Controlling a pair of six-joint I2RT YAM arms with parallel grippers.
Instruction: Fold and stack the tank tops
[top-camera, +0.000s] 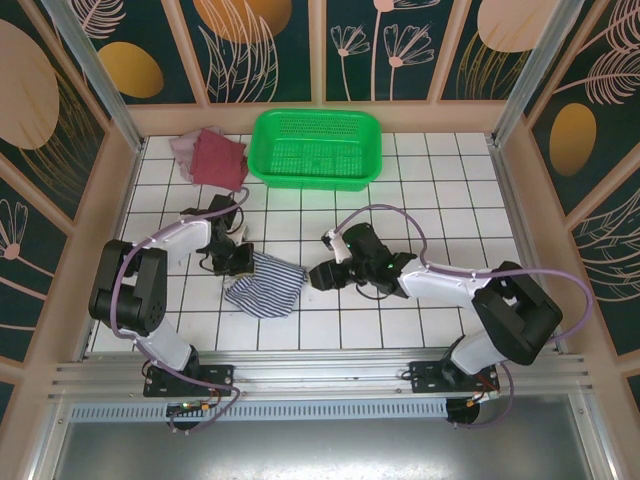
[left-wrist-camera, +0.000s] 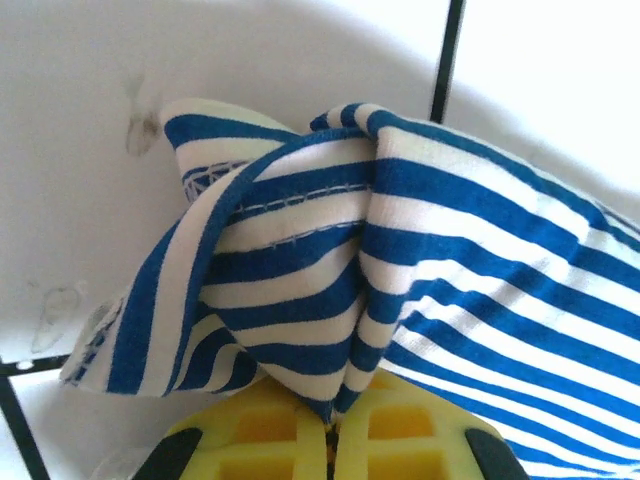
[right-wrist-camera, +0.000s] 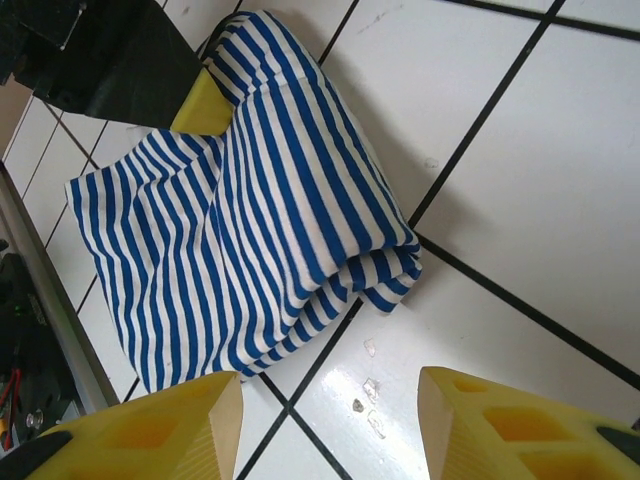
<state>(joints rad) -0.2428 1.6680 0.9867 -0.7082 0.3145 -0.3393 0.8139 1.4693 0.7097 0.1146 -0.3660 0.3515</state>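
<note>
My left gripper lifts the striped tank top next, carries it outward onto the maroon tank top and releases it, since the maroon one already lies stacked there.
The navy-and-white striped tank top lies bunched on the white tiled table, left of centre. My left gripper is shut on its upper left edge; in the left wrist view a pinched fold of the striped tank top rises from between the yellow fingers. Just right of the cloth, my right gripper stands open and empty. In the right wrist view the striped tank top lies ahead of the open right gripper. The maroon tank top lies on the mauve-pink one at the back left.
A green plastic basket stands at the back centre against the wall. Patterned walls and metal posts close in the table on three sides. A metal rail runs along the near edge by the arm bases.
</note>
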